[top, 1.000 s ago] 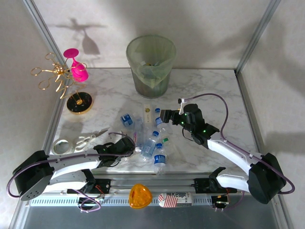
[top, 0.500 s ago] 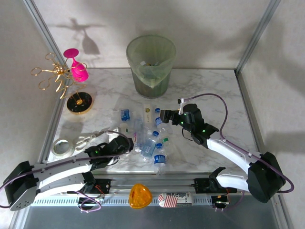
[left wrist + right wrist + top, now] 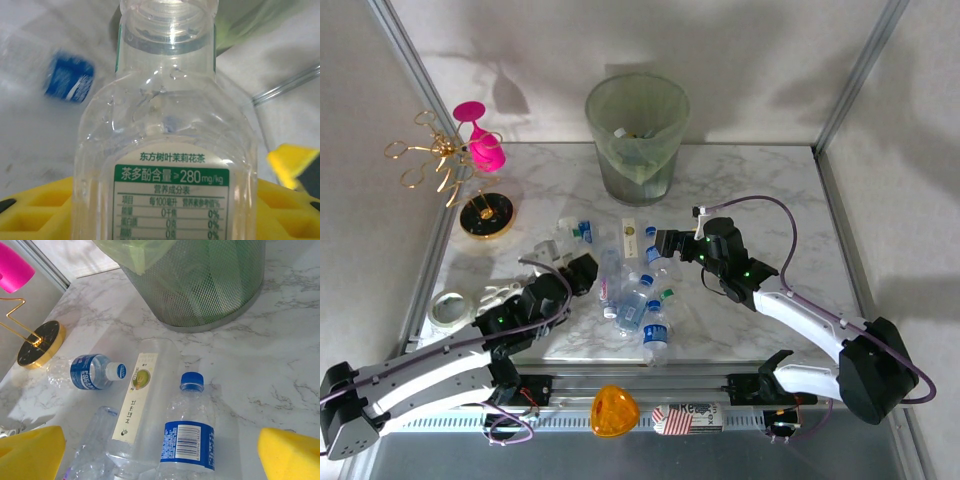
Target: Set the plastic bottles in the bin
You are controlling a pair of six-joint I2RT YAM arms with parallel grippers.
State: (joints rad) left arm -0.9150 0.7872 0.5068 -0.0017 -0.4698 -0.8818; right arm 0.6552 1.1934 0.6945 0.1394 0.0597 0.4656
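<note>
I need my left gripper to carry the uncapped bottle up and outward and release it over the green bin's opening (image 3: 638,108), since the bin is beyond the pile.
A clear uncapped bottle (image 3: 165,150) with a green and white label sits between the yellow pads of my left gripper (image 3: 165,210), which is shut on it. That gripper (image 3: 584,270) is at the left edge of a pile of plastic bottles (image 3: 635,295) in mid-table. My right gripper (image 3: 666,244) is open at the pile's far right, its pads (image 3: 292,455) on either side of a blue-capped, blue-labelled bottle (image 3: 187,440). A long clear bottle with a cream label (image 3: 137,395) and another blue-labelled one (image 3: 90,372) lie beside it. The green bin (image 3: 637,140) (image 3: 200,285) stands beyond them.
A pink goblet (image 3: 480,140) hangs on a gold wire stand (image 3: 485,215) at the far left. Scissors (image 3: 510,290) and a tape roll (image 3: 448,305) lie near the left edge. An orange object (image 3: 615,410) rests on the front rail. Metal posts frame the table.
My left arm has risen, carrying its gripper well up at the pile's left edge. The right arm has not moved.
</note>
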